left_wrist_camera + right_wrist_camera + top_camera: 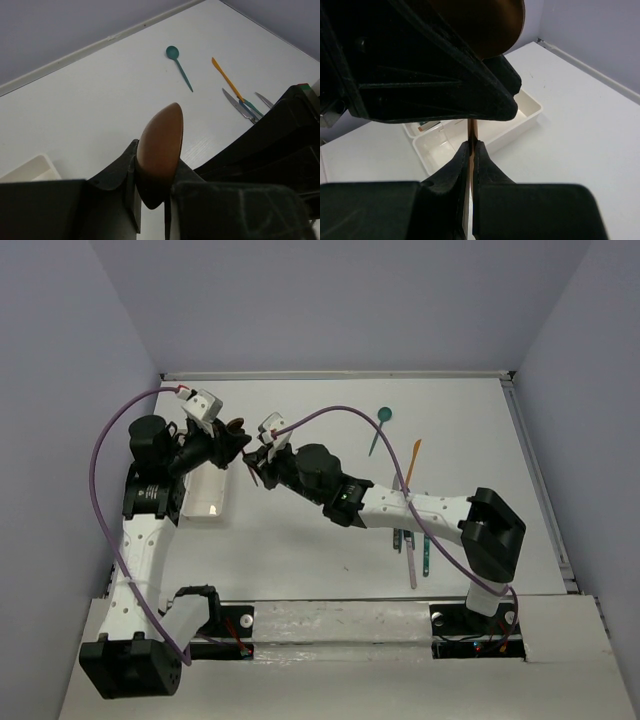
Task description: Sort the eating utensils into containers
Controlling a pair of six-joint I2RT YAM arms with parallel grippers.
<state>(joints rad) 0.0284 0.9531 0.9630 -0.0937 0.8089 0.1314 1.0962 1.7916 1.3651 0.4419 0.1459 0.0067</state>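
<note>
I should next move my left gripper to the left in the top view and down over the farther tray, and let go of the spoon that it still holds beside the trays.
A copper-brown spoon is held in the air between both grippers. My left gripper is shut on the handle just below the spoon's bowl, which stands up above its fingers. My right gripper is shut on the thin handle just below the left gripper. Both grippers meet right of the white trays, which also show below them in the right wrist view. A teal spoon and an orange knife lie at the table's far right.
Several more utensils lie partly under my right arm's forearm. The left wrist view shows the teal spoon, the orange knife and a silver knife. The farther tray holds something. Walls close the table's back and sides.
</note>
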